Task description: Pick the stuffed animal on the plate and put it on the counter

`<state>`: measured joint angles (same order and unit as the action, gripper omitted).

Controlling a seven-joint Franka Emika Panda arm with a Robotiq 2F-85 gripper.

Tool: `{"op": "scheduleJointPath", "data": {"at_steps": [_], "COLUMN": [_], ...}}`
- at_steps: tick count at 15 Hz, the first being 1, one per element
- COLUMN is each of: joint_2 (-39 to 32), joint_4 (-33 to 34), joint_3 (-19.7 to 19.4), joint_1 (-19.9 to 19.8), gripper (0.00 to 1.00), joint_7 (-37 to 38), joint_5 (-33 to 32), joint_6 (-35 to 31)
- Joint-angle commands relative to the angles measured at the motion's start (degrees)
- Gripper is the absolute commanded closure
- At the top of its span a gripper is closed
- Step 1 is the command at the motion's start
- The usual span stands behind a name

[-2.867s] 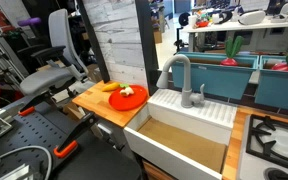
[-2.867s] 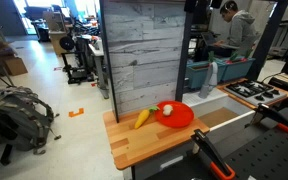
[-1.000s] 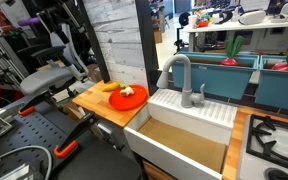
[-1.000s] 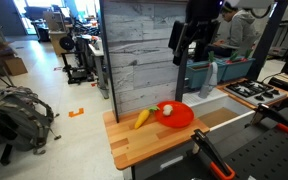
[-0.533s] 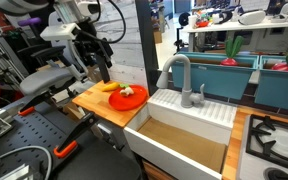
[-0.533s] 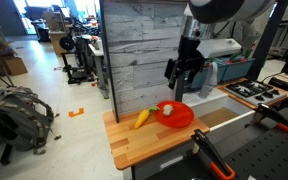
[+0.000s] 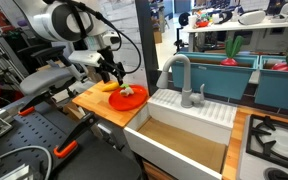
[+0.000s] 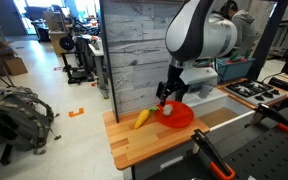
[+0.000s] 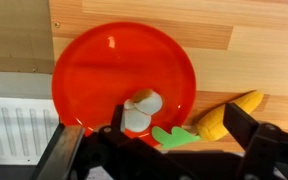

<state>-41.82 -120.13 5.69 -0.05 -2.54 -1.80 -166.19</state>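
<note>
My gripper shifts toward its finger on the sink side next, which is nearer the stuffed animal, then goes down onto the animal.
The stuffed animal, small and pale yellowish-white, lies on the red-orange plate, near the plate's edge by the gripper. Both show in both exterior views: the toy and the plate. The plate sits on the wooden counter. My gripper is open and empty, hovering just above the plate, its dark fingers straddling the toy. It also shows in both exterior views.
An orange-and-yellow carrot-like item with green leaves lies on the counter beside the plate, near one finger; it shows in both exterior views. A white sink basin with a grey faucet adjoins the counter. A grey plank wall stands behind.
The arm has come into view from above and descended; the open gripper now hangs just over the plate and toy. Plate, toy and carrot have not moved.
</note>
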Motion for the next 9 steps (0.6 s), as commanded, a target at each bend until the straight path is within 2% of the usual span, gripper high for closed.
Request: {"op": "scheduleJointPath", "data": {"at_steps": [1, 9], "joint_2": [-6.02, -12.27], "joint_4": [6.17, 13.09], "joint_3": [1.72, 1.87], "joint_1": [-1.69, -2.98], "gripper": [0.0, 0.0], "joint_7": [-1.18, -0.7], "joint_5": [1.97, 3.62], "joint_6": [0.6, 2.3]}}
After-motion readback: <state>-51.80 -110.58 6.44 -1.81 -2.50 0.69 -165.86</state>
